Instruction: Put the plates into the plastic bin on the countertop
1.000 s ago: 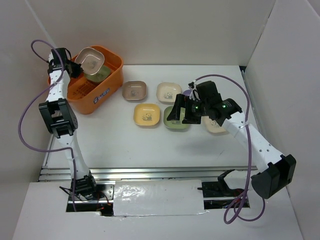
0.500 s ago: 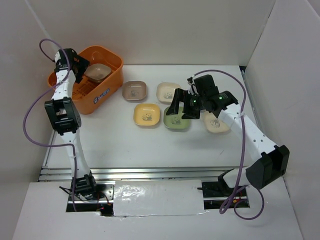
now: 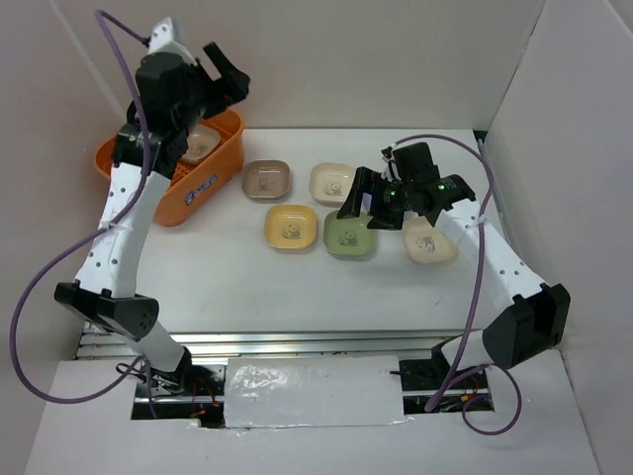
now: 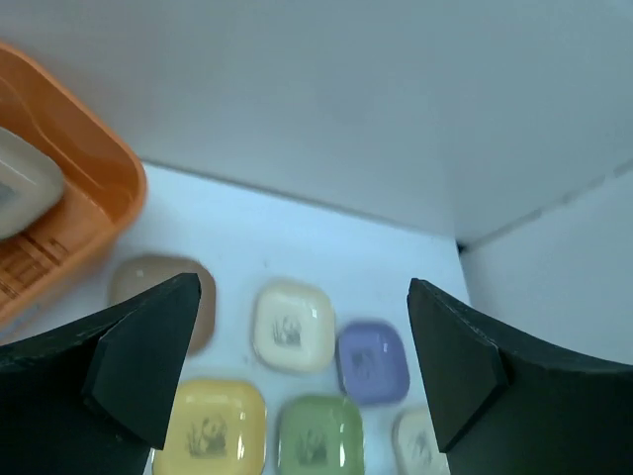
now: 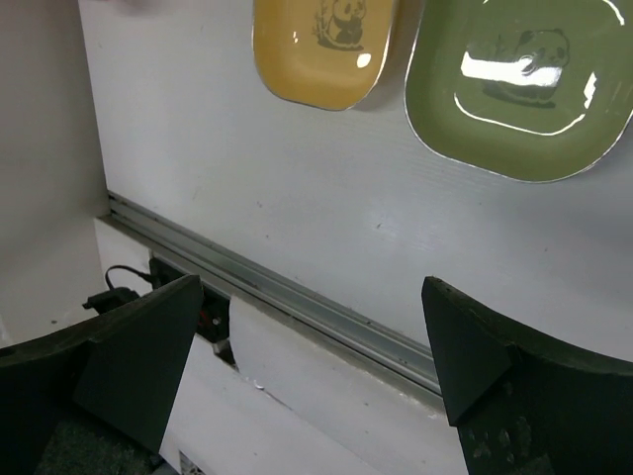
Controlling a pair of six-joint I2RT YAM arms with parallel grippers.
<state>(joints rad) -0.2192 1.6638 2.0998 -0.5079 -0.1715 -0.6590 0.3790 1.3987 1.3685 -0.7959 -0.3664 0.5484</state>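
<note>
The yellow plate is still outside the bin, so I will move my open left gripper down and back and close it on the plate's bin-side rim (image 3: 267,229).
The orange plastic bin (image 3: 163,183) stands at the back left of the countertop (image 3: 237,282), with a beige plate (image 3: 203,142) lying inside it. My left gripper (image 3: 229,69) is raised high above the bin's right end, open and empty. In the left wrist view the gripper (image 4: 302,346) looks down on the bin (image 4: 94,188) and on brown (image 4: 158,292), cream (image 4: 290,327), lavender (image 4: 372,360), yellow (image 4: 210,432) and green (image 4: 318,435) plates. My right gripper (image 3: 366,208) hovers open just above the green plate (image 3: 349,236). Its wrist view shows the gripper (image 5: 312,356) empty, with green (image 5: 524,84) and yellow (image 5: 321,45) plates beyond.
Brown (image 3: 267,180), cream (image 3: 333,182), yellow (image 3: 291,227) and another cream plate (image 3: 427,240) lie in two rows right of the bin. A metal rail (image 3: 297,341) runs along the table's front edge. White walls close in the back and both sides.
My left gripper let go of a plate into the bin, opened, and rose up and to the right. My right gripper moved slightly back and right over the green plate.
</note>
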